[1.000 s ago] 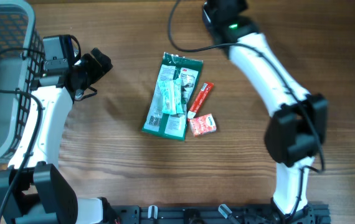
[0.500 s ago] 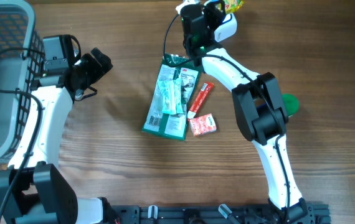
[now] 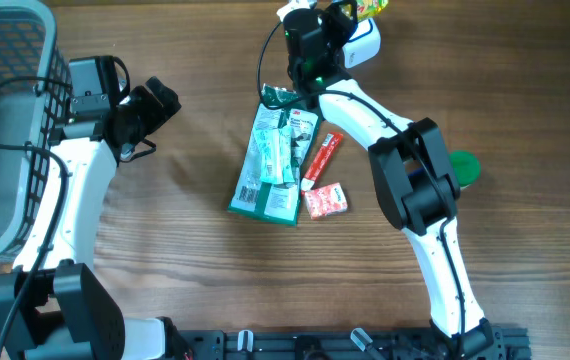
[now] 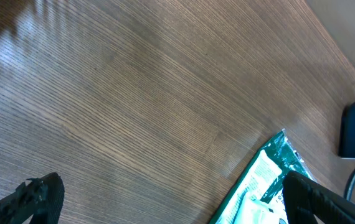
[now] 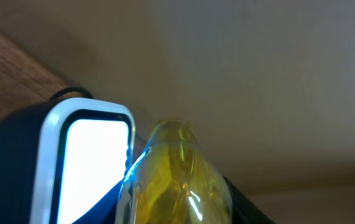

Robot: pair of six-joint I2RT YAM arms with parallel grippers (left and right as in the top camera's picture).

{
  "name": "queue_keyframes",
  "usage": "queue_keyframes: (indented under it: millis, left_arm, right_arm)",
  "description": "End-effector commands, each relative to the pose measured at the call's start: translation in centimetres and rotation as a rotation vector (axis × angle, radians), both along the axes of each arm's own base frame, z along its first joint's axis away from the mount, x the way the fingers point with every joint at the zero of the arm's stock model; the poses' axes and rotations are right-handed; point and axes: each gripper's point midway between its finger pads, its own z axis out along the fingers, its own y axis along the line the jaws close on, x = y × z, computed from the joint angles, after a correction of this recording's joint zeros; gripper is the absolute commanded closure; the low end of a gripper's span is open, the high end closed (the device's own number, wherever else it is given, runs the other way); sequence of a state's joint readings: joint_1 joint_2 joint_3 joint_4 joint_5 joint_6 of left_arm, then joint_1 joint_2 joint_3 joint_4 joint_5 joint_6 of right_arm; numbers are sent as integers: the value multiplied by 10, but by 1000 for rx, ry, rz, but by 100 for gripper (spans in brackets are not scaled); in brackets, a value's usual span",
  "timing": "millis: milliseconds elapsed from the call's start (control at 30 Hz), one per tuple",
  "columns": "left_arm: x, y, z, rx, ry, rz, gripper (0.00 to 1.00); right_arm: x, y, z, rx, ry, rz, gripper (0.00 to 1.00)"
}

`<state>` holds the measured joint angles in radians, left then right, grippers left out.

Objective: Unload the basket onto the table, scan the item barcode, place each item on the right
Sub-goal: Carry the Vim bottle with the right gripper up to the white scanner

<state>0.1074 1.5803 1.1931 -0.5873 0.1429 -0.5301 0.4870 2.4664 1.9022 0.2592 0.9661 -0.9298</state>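
I will next swing my right gripper back, to the right in the overhead view, and down onto bare wood by the green object, because it is clear of the packets.
My right gripper (image 3: pixel 348 16) is at the table's far edge, shut on a clear yellow bottle (image 3: pixel 371 8). In the right wrist view the bottle (image 5: pixel 174 174) fills the gap between the dark fingers (image 5: pixel 243 208). It sits right beside the scanner (image 5: pixel 93 168), whose white face glows. From overhead the scanner (image 3: pixel 362 42) is a white and dark block just below the bottle. No barcode shows on the bottle. My left gripper (image 3: pixel 157 103) hovers open over bare wood left of the items, with nothing between its fingers (image 4: pixel 31 199).
A green packet (image 3: pixel 276 155), a red tube (image 3: pixel 320 160) and a small red packet (image 3: pixel 325 200) lie mid-table. The green packet's corner (image 4: pixel 258 186) shows in the left wrist view. A grey wire basket (image 3: pixel 5 130) stands at the left edge. A green object (image 3: pixel 464 166) lies behind the right arm.
The right arm has come down over the second, lowering the gripper and the yellow bottle beside the scanner at the far edge. The left arm has not moved.
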Motion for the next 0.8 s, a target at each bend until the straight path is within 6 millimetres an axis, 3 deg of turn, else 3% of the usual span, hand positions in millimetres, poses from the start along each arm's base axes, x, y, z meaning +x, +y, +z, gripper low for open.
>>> queue_keyframes:
  millis: [0,33,133,300,367,467,633,767]
  left_arm:
    - [1,2,0,0,0,12,0]
    - [1,2,0,0,0,12,0]
    - [1,2,0,0,0,12,0]
    - [1,2,0,0,0,12,0]
    - [1,2,0,0,0,12,0]
    - [1,2,0,0,0,12,0]
    - [1,2,0,0,0,12,0]
    - [1,2,0,0,0,12,0]
  right_arm:
    - [-26,-29,104,91,-201,-173,93]
    - [-40,-39,131,130,-250,-229,96]
    - [-62,-35,167,237,-236,-170,95]
    - [-116,-24,179,711,-38,-4,94]
    - [-142,-27,176,911,70,-3,94]
    - [-177,-47,163,1103,197,-110,93]
    - [-203,-107,124,1088,337,-326,90]
    - [-218,-135,95,1142,436,-433,88]
